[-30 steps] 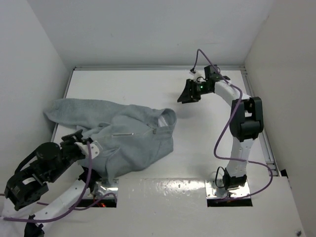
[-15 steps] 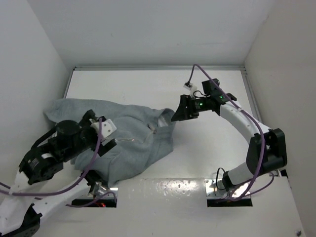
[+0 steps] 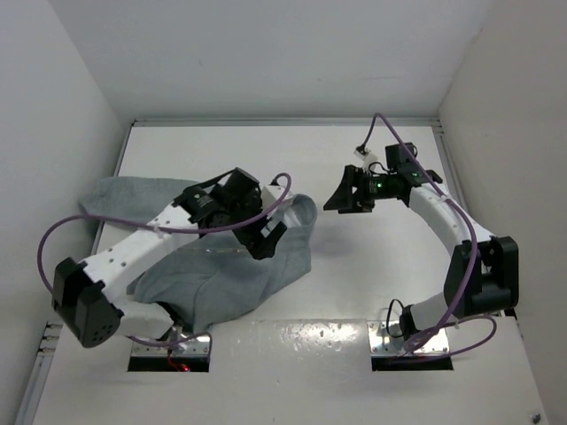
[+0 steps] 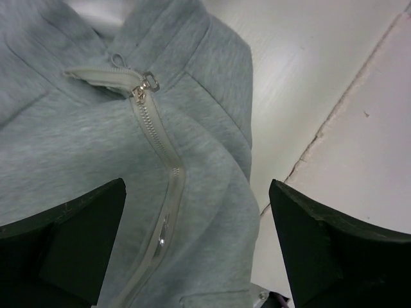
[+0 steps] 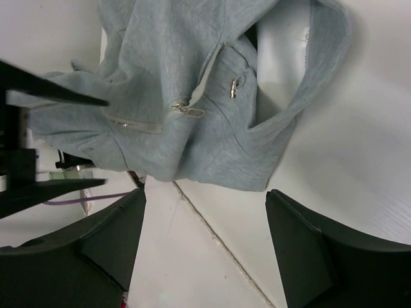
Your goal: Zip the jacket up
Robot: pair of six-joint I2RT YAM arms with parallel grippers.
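The left gripper moves down open and eases outward onto the zipper track [image 4: 165, 163] by the metal slider next, since that spot lies below and outward.
The grey jacket [image 3: 239, 279] lies crumpled on the left half of the white table. My left gripper [image 3: 268, 239] hovers above its right part, open. In the left wrist view the jacket [image 4: 70, 141] fills the left side. Its zipper track [image 4: 165, 163] runs down between my open left gripper [image 4: 199, 247], with the metal slider [image 4: 142, 85] at the top near the collar. My right gripper [image 3: 339, 197] hangs open over bare table just right of the collar. The right wrist view shows the jacket [image 5: 192, 141] beyond my open right gripper [image 5: 205, 247], with a small pull tab [image 5: 236, 87] showing.
White walls close in the table [image 3: 381, 266] on the left, back and right. A seam [image 4: 334, 115] runs across the table near the jacket's hem. The arms' base plates [image 3: 409, 341] sit at the near edge. Purple cables loop along both arms.
My left arm swung from the near left corner out over the jacket and its gripper opened wide. My right gripper came in toward the collar, drew back slightly right, and opened wider.
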